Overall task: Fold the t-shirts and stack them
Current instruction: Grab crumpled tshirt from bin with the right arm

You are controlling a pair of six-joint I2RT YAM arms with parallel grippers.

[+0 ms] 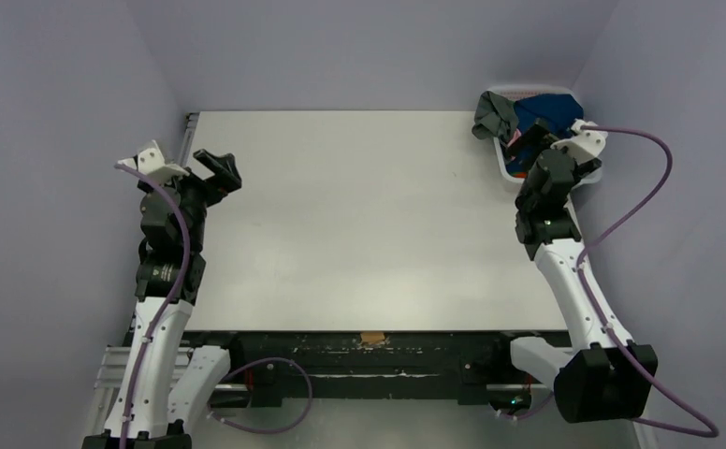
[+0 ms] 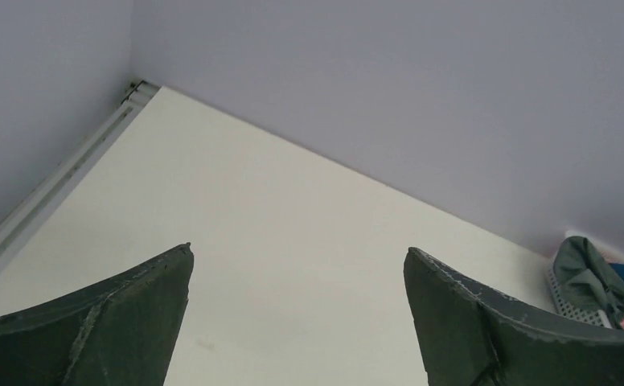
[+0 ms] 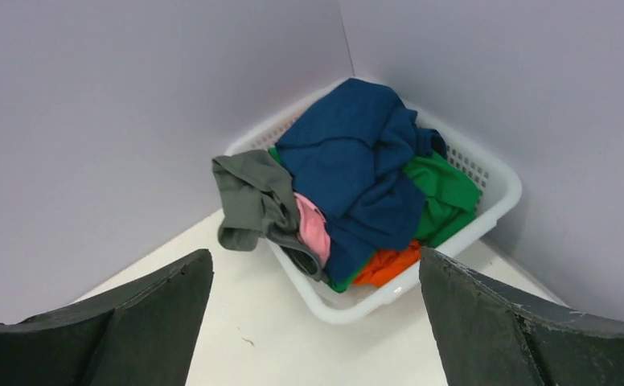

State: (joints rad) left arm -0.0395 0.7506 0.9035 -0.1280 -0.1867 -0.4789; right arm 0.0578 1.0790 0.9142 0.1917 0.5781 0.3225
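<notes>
My right gripper is to go outward and down into the basket next, onto the middle fold of the navy blue t-shirt, because that t-shirt lies on top of the pile.
The t-shirts lie crumpled in a white mesh basket in the table's far right corner. A navy blue one is on top, a grey one hangs over the rim, and pink, green and orange ones show beneath. My right gripper hovers open just in front of the basket, nothing between its fingers. My left gripper is open and empty over the table's far left part, far from the shirts. In the left wrist view the basket shows at the far right.
The pale table is boxed in by lilac walls at the back and both sides. A metal rail runs along its left edge. A small brown patch sits at the near edge. Purple cables loop from both arms.
</notes>
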